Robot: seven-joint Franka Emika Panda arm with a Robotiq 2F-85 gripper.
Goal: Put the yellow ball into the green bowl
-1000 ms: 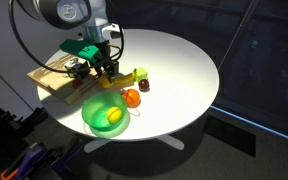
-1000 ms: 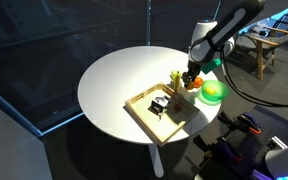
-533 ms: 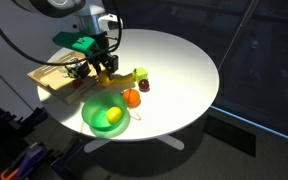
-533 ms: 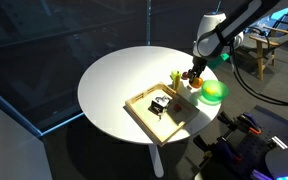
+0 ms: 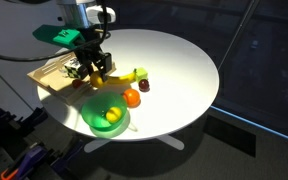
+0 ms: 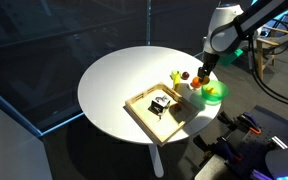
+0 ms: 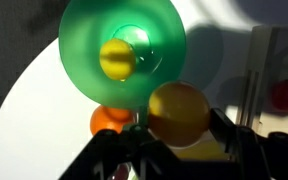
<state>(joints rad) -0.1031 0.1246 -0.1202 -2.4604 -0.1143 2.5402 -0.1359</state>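
Note:
My gripper moves over the green bowl (image 5: 105,115) next, since the ball hangs outside the bowl's rim. It then goes down toward the bowl's bare part beside the lemon-yellow fruit and releases the ball.
My gripper (image 7: 179,122) is shut on the yellow ball (image 7: 179,112), a smooth warm-yellow ball held between both fingers above the table. The green bowl (image 7: 124,50) lies below and ahead of it in the wrist view, with a paler lemon-yellow fruit (image 7: 117,58) inside. In both exterior views the gripper (image 5: 98,72) (image 6: 201,74) hangs over the table just beside the bowl (image 5: 105,115) (image 6: 214,92). The ball is hard to make out in the exterior views.
An orange ball (image 5: 132,97) (image 7: 109,120) lies on the white round table (image 5: 179,60) next to the bowl. A yellow-green object (image 5: 136,75) and a dark red one (image 5: 144,86) lie nearby. A wooden tray (image 5: 54,78) (image 6: 156,108) sits by the table edge.
The arm has risen and shifted sideways towards the bowl, with the yellow ball held in the gripper throughout. The bowl and the other objects have not moved.

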